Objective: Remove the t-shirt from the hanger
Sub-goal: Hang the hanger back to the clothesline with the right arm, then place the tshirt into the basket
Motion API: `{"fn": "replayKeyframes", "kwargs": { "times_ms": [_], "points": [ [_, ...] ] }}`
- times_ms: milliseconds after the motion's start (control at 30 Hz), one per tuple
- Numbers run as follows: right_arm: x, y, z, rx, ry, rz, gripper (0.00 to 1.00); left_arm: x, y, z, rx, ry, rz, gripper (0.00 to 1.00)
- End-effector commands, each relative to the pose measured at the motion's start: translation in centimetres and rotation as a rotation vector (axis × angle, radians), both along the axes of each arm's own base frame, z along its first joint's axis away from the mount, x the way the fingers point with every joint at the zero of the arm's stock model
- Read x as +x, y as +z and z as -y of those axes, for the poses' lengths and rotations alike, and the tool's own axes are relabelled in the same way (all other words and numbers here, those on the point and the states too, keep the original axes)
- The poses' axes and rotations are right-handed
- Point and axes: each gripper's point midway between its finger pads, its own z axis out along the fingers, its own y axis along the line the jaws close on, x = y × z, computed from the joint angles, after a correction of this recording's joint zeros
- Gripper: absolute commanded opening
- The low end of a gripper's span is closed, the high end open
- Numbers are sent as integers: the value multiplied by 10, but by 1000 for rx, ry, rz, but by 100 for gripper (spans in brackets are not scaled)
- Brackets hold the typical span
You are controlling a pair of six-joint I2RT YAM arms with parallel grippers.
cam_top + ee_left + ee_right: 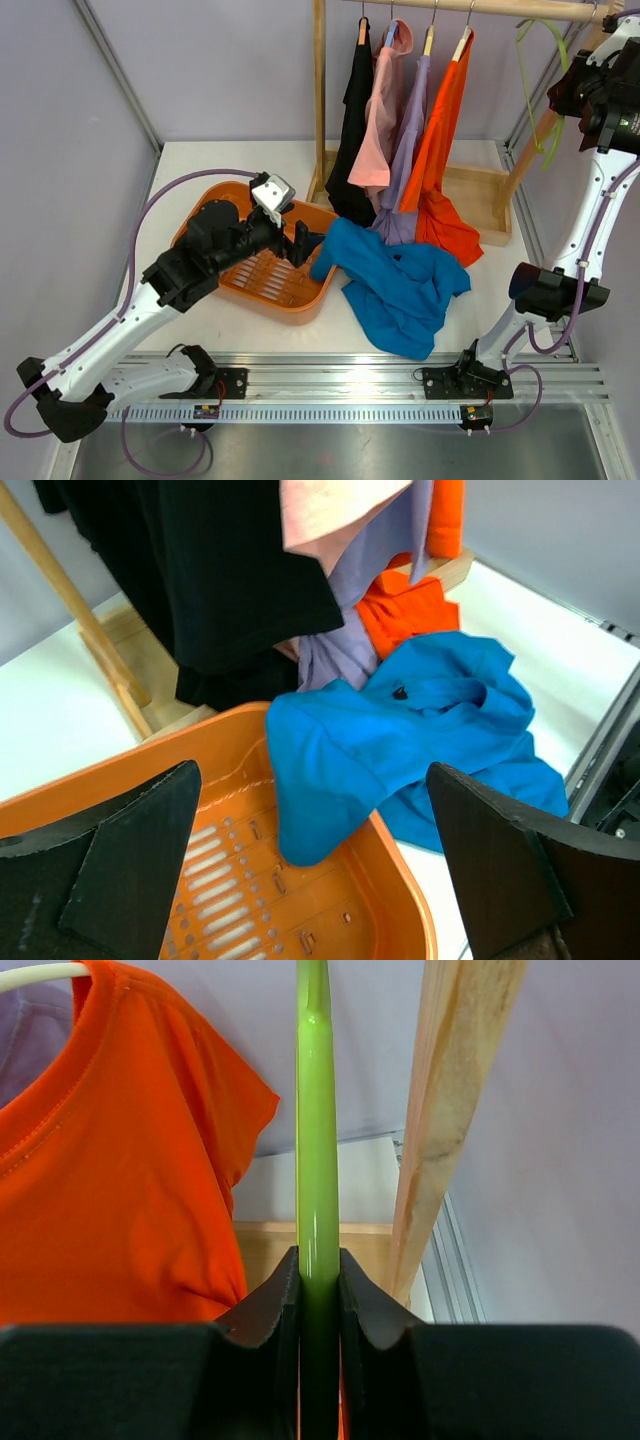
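Note:
My left gripper will move over and go down onto the t-shirt's bunched fold by the black tag, which is below it and to its right in the top view.
The blue t-shirt lies crumpled on the table, and one corner of it drapes over the rim of the orange basket. My left gripper hovers over the basket, open wide with nothing between its fingers. High at the right end of the rack, my right gripper is shut on the bare green hanger. In the right wrist view the green hanger rod runs straight up out of the closed right gripper.
A wooden rack at the back carries black, pink, lilac and orange shirts on hangers. Its wooden post stands just right of the green hanger, and the orange shirt hangs to its left.

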Motion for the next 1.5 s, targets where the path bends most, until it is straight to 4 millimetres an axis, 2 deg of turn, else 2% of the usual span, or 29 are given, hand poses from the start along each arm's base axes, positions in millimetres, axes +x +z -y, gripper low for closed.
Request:
{"fn": "replayKeyframes", "kwargs": {
  "times_ms": [0, 133, 167, 200, 267, 300, 400, 500, 533, 567, 600, 633, 667, 733, 800, 833, 867, 967, 1000, 1067, 1100, 1200, 1233, 1267, 1300, 1333, 1400, 1433, 1467],
  "points": [
    [-14, 33, -16, -27, 75, 106, 0, -6, 16, 17, -68, -100, 65, 99],
    [-27, 47, -25, -56, 121, 156, 21, -15, 12, 29, -67, -193, 86, 99],
    [-30, 49, -27, -59, 131, 163, 35, -15, 10, 32, -65, -208, 83, 99],
    [-37, 53, -27, -62, 130, 173, 45, -18, 9, 35, -66, -232, 74, 99],
    [-44, 59, -30, -69, 145, 189, 61, -22, 9, 41, -68, -259, 67, 99],
    [-51, 60, -30, -70, 139, 192, 76, -22, 7, 45, -60, -268, 67, 99],
    [-67, 63, -30, -79, 125, 204, 99, -25, 6, 57, -52, -295, 66, 99],
    [-85, 61, -31, -94, 120, 206, 100, -30, 5, 70, -38, -312, 61, 99],
    [-91, 60, -28, -108, 113, 205, 100, -28, -2, 77, -20, -310, 46, 99],
    [-95, 57, -29, -112, 117, 198, 99, -35, -5, 84, -10, -327, 37, 99],
    [-105, 53, -31, -126, 117, 190, 100, -33, -1, 88, -8, -303, 42, 99],
    [-109, 48, -32, -133, 118, 179, 100, -30, -9, 95, 12, -288, 26, 99],
    [-115, 42, -33, -136, 121, 164, 99, -36, -10, 104, 16, -290, 24, 99],
    [-129, 26, -37, -156, 131, 130, 100, -34, -13, 113, 31, -242, 19, 99],
    [-141, 6, -43, -146, 143, 86, 99, -36, -35, 130, 84, -208, -28, 99],
    [-145, -1, -46, -150, 153, 71, 100, -37, -33, 136, 94, -201, -26, 99],
    [-149, -10, -49, -141, 166, 51, 99, -42, -54, 148, 150, -208, -49, 99],
    [-161, -33, -58, -124, 199, -3, 99, -49, -74, 165, 226, -219, -48, 99],
    [-164, -40, -59, -124, 207, -17, 99, -47, -93, 171, 289, -237, -36, 99],
    [-169, -50, -64, -104, 225, -48, 99, -47, -107, 177, 338, -248, -17, 99],
    [-171, -54, -66, -103, 233, -60, 100, -44, -124, 181, 389, -252, -11, 99],
    [-179, -65, -73, -78, 255, -84, 99, -34, -143, 188, 445, -248, 36, 99],
    [-180, -66, -75, -74, 260, -81, 99, -31, -161, 192, 489, -252, 35, 99],
    [-181, -67, -77, -69, 264, -78, 100, -28, -167, 196, 507, -252, 41, 99],
    [-183, -66, -79, -61, 265, -74, 99, -23, -165, 202, 511, -242, 58, 99],
    [-184, -67, -80, -53, 266, -74, 100, -20, -189, 208, 561, -247, 42, 99],
    [-187, -66, -86, -36, 276, -62, 100, -12, -198, 217, 594, -227, 45, 99],
    [-188, -65, -88, -28, 281, -56, 99, -9, -221, 219, 647, -225, 25, 99],
    [-190, -63, -91, -23, 289, -46, 99, -8, -233, 220, 674, -216, 10, 99]
  ]
}}
